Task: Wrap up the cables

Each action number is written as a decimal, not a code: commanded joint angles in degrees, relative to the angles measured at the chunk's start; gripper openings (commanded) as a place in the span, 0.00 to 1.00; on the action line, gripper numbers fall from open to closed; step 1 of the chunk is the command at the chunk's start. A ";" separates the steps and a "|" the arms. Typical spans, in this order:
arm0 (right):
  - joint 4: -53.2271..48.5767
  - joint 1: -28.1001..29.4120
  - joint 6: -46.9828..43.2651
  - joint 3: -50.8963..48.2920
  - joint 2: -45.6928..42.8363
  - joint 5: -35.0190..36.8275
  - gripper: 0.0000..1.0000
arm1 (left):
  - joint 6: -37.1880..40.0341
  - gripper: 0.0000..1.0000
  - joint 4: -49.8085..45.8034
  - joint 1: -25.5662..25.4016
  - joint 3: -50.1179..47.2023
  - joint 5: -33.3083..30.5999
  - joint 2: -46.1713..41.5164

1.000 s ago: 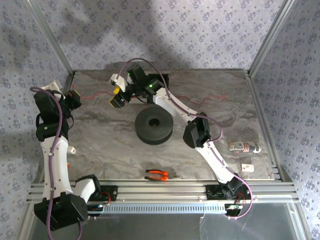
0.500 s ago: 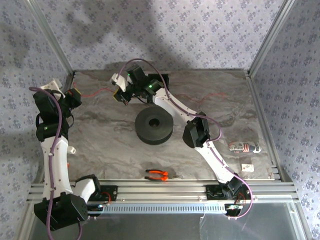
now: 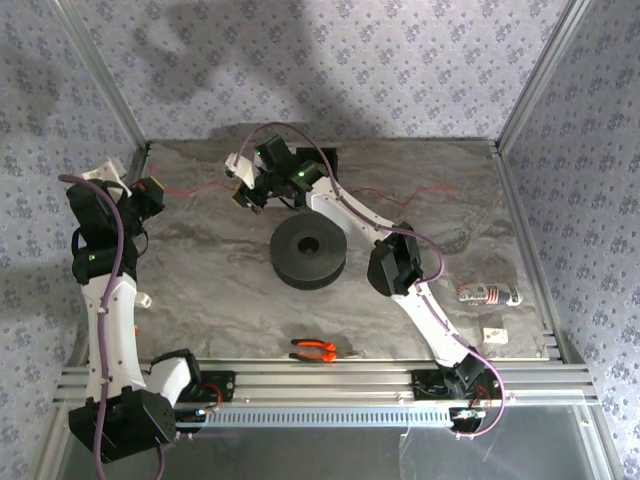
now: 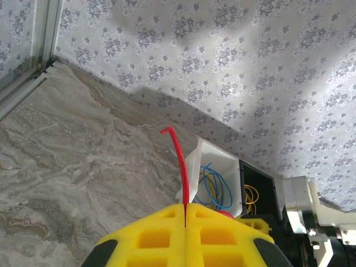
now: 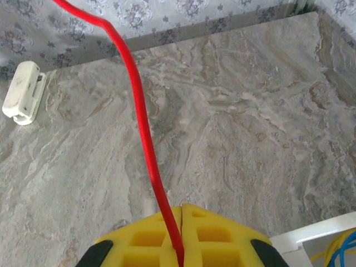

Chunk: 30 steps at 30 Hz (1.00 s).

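I will next move my left gripper toward a side and free the red cable, because my right gripper holds the cable too.
The cable (image 3: pixel 200 185) is a thin red wire stretched between my two grippers at the back left of the table, and more of it (image 3: pixel 400 195) trails along the back right. My left gripper (image 4: pixel 184 206) is shut on the red cable (image 4: pixel 179 161), whose short bent end sticks out past the yellow pads. My right gripper (image 5: pixel 181 208) is shut on the cable (image 5: pixel 139 111) too, and the wire runs up and away to the left. From above, the left gripper (image 3: pixel 152 190) is near the left wall and the right gripper (image 3: pixel 243 190) behind the black spool (image 3: pixel 308 250).
A white box (image 4: pixel 214 175) holding blue and yellow wire loops and a black box (image 4: pixel 258 194) stand at the back. Orange pliers (image 3: pixel 313 348) lie near the front edge. A small white clip (image 5: pixel 23 92) lies on the table. Small parts (image 3: pixel 488 295) sit at the right.
The right gripper was open a second ago and has shut on the red cable, shifting slightly right. The left arm holds its place.
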 commanded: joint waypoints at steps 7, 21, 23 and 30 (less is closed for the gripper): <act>-7.12 -1.93 -5.03 -4.73 -5.26 6.91 0.00 | -2.02 0.00 4.20 2.04 0.22 0.12 -1.13; -10.07 -2.32 -9.16 -9.12 -8.03 12.74 0.00 | -3.85 0.00 5.88 4.48 0.30 0.67 -1.42; -9.79 -2.45 -9.11 -10.00 -8.46 12.97 0.00 | -4.00 0.00 5.96 5.15 0.39 0.86 -1.51; -9.47 -2.77 -9.21 -11.50 -9.67 13.54 0.00 | -4.31 0.00 6.05 6.44 0.72 1.57 -1.52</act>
